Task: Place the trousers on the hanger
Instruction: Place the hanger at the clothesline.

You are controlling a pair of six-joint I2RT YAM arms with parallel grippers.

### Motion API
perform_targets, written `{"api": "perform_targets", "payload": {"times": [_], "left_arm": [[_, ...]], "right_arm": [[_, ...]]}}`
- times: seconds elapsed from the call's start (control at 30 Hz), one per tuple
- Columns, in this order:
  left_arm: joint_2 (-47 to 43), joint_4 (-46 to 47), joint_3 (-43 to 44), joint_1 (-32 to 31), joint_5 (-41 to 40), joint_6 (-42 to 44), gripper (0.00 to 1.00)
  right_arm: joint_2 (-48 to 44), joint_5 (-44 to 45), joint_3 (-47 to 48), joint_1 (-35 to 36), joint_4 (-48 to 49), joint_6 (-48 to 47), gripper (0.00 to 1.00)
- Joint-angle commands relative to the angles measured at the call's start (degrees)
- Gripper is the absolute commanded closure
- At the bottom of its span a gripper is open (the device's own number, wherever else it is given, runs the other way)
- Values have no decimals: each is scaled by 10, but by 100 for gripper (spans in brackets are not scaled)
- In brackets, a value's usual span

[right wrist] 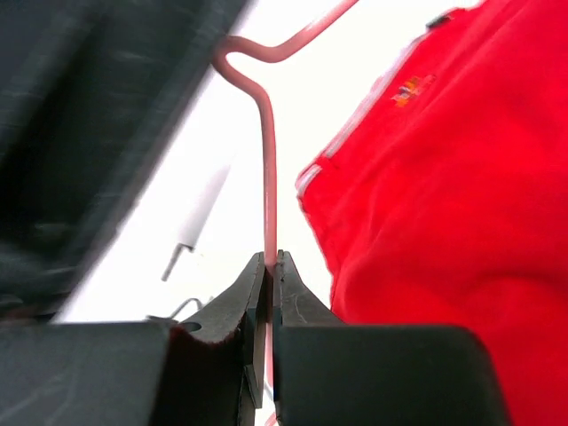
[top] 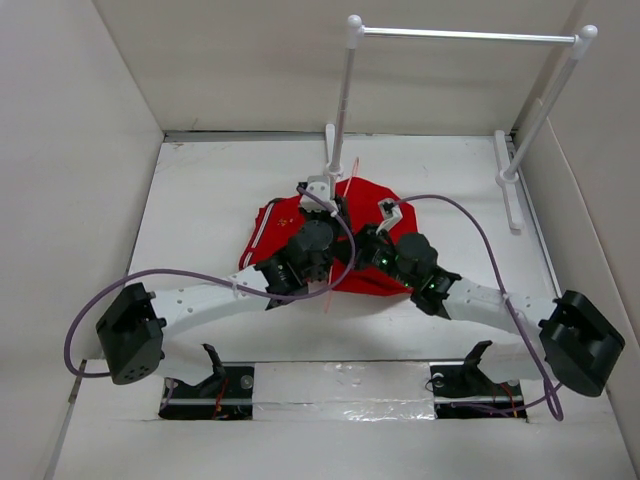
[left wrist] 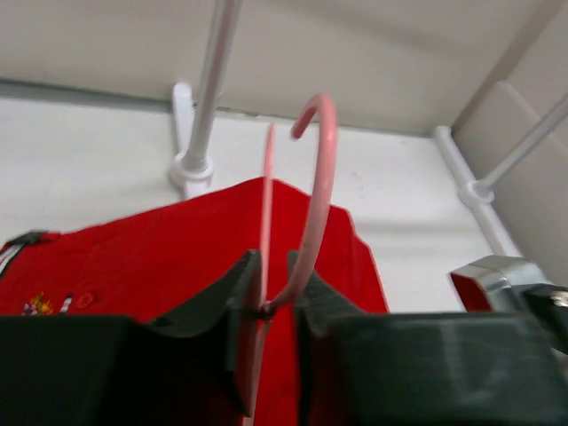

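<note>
My right gripper carries the hanger up and outward next until its open hook hangs at the silver bar, and then lets go.
The red trousers lie bunched on the white table under both grippers, and show in the left wrist view and the right wrist view. The thin pale pink hanger stands edge-on. My left gripper is shut on the hanger's twisted neck, just below the hook. My right gripper is shut on a straight run of the hanger's wire, below a bent corner. The trousers lie over the hanger's lower wire.
A white-posted rack with a silver bar stands at the back, its left post base just beyond the trousers. Pale walls close in the table on three sides. Purple cables loop off both arms.
</note>
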Motion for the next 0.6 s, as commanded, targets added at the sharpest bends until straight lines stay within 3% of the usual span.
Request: {"api": "perform_targets", "payload": {"times": [0.0, 0.07, 0.2, 0.57], "left_arm": [[-18, 96, 79, -2, 62, -4, 80], [-18, 81, 101, 7, 96, -6, 66], [-31, 56, 110, 28, 153, -32, 49], [-86, 66, 110, 33, 185, -11, 44]], "right_arm": [[-33, -81, -9, -30, 81, 30, 100], [-61, -94, -10, -44, 80, 37, 100], [-105, -107, -1, -76, 43, 43, 100], [-136, -187, 42, -202, 49, 94, 100]]}}
